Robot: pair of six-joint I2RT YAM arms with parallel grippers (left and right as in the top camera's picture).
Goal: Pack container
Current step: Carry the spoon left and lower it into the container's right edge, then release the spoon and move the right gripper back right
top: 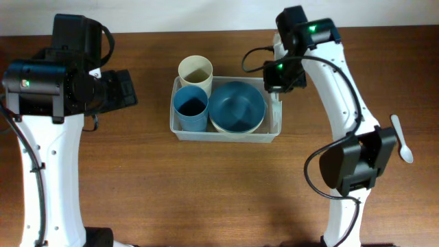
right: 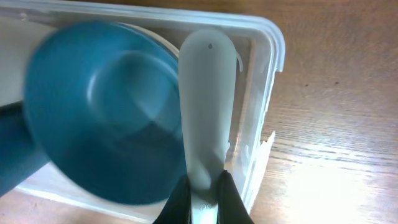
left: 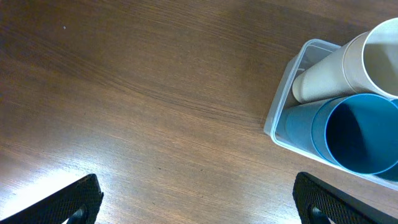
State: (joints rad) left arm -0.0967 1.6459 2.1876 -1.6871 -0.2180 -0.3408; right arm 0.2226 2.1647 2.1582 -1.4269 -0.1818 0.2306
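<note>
The gap at the container's end is free. The white plastic utensil (right: 205,93) shifts slightly toward the blue bowl (top: 236,106) with my right gripper next and comes down into that gap.
The clear container (top: 226,136) stands mid-table. It holds a cream cup (top: 196,71), a blue cup (top: 190,106) and a blue bowl (top: 236,106). My right gripper (top: 278,88) hovers over the container's right end. In the right wrist view it (right: 202,186) is shut on a white plastic utensil (right: 205,93). The utensil points down between the blue bowl (right: 99,112) and the container's end wall (right: 267,74). My left gripper (top: 120,89) is open and empty (left: 199,202) over bare wood, left of the container (left: 280,118).
A white spoon (top: 401,139) lies on the table at the far right, beyond the right arm. Both cups (left: 348,130) stand taller than the container rim. The brown wooden table extends all round.
</note>
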